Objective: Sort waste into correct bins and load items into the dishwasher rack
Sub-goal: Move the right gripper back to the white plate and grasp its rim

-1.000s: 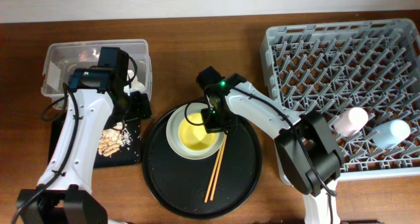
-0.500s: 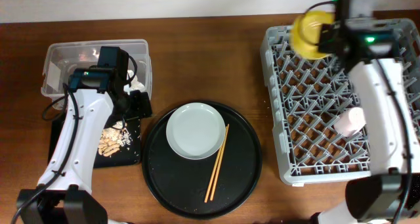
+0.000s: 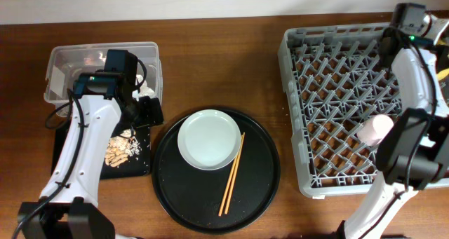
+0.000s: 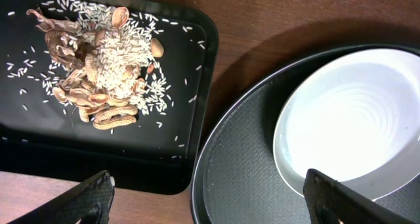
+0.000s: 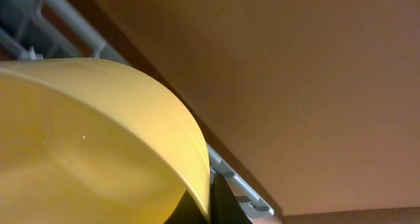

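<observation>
The rack's wires are below and to the left in the overhead view, so the robot's right gripper should next lower the bowl that way, clear of the rack's rim, and let it go.
My right gripper is shut on the rim of the small yellow bowl, at the far right edge of the grey dishwasher rack. In the overhead view only a sliver of the bowl shows. A pink cup lies in the rack; the blue cup is hidden. The pale plate and the chopsticks lie on the round black tray. My left gripper is open and empty, between the shallow black tray with tan food scraps and the plate.
The clear tub stands behind the black tray at the left, with white paper by its right wall. The rack's rim is right beside the bowl. Bare wood lies between the round tray and the rack.
My right gripper lifted the yellow bowl off the plate, carried it over the rack and moved to the rack's far right edge. The left arm has not moved.
</observation>
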### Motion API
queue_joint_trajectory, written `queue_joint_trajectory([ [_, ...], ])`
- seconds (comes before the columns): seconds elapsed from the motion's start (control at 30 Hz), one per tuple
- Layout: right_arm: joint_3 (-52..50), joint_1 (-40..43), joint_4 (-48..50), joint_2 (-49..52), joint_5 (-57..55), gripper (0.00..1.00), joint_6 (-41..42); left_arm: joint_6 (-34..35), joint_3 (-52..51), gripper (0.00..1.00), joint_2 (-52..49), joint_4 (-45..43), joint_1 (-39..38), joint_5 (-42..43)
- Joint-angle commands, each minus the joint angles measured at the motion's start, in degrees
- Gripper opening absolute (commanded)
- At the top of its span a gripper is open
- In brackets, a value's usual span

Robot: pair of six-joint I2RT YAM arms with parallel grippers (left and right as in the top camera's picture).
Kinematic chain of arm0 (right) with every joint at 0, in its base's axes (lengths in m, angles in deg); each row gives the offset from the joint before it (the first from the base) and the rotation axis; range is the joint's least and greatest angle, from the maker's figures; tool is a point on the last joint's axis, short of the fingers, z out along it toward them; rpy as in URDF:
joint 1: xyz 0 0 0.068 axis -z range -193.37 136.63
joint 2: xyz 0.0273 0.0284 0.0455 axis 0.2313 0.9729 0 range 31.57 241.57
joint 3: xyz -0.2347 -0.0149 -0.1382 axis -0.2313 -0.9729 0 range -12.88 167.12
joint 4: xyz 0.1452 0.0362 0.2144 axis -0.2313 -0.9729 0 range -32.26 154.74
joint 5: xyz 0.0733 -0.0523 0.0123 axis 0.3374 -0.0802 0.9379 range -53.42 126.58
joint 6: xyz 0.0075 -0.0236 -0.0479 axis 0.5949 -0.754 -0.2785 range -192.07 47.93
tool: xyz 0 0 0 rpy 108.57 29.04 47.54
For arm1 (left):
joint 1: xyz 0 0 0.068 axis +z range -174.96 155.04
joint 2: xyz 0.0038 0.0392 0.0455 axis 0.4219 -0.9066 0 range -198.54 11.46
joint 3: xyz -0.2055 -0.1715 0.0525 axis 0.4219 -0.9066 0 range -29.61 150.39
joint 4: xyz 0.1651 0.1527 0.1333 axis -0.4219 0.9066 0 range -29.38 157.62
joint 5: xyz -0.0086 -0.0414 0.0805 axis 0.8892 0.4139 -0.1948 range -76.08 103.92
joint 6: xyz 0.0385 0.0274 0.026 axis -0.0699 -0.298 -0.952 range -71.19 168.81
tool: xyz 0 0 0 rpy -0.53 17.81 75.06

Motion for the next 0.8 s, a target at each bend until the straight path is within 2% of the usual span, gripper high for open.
queue_joint_trajectory([
  [0.0,-0.2,0.2,2.0,3.2,-7.0,0.04,0.2,0.4,0.2,0.92,1.0,0.0,0.2,-0.4],
  [0.23,-0.2,-1.7,2.1,5.3,-1.4,0.04,0.2,0.5,0.2,0.92,1.0,0.0,0.2,-0.1],
  [0.37,-0.2,-5.0,-6.0,5.3,10.4,0.05,0.7,0.4,0.2,0.92,1.0,-0.4,0.0,-0.2],
  [0.43,-0.2,-5.4,-8.9,5.2,10.6,0.07,4.9,0.4,0.2,0.92,1.0,-0.2,0.0,0.0],
  [0.47,-0.2,-5.4,-10.6,4.6,11.2,0.17,6.7,0.4,0.2,0.92,1.0,-0.2,0.0,0.5],
  [0.53,-0.2,-5.4,-12.4,2.6,12.9,0.28,7.8,0.4,0.2,0.92,1.0,-0.2,0.0,0.7],
  [0.6,-0.1,-5.4,-13.9,-2.3,20.1,0.51,7.8,0.4,0.2,0.92,1.0,-0.2,0.0,0.7],
  [0.67,-0.1,-5.5,-15.9,-7.7,27.1,0.63,7.8,0.4,0.2,0.92,1.0,-0.3,0.0,0.7],
  [0.73,-0.1,-6.2,-19.6,-13.9,39.5,0.72,7.8,0.4,0.2,0.92,1.0,-0.3,0.0,0.7],
  [0.77,-0.1,-6.9,-22.2,-17.0,50.6,0.75,7.8,0.4,0.2,0.93,1.0,-0.3,0.0,0.7],
])
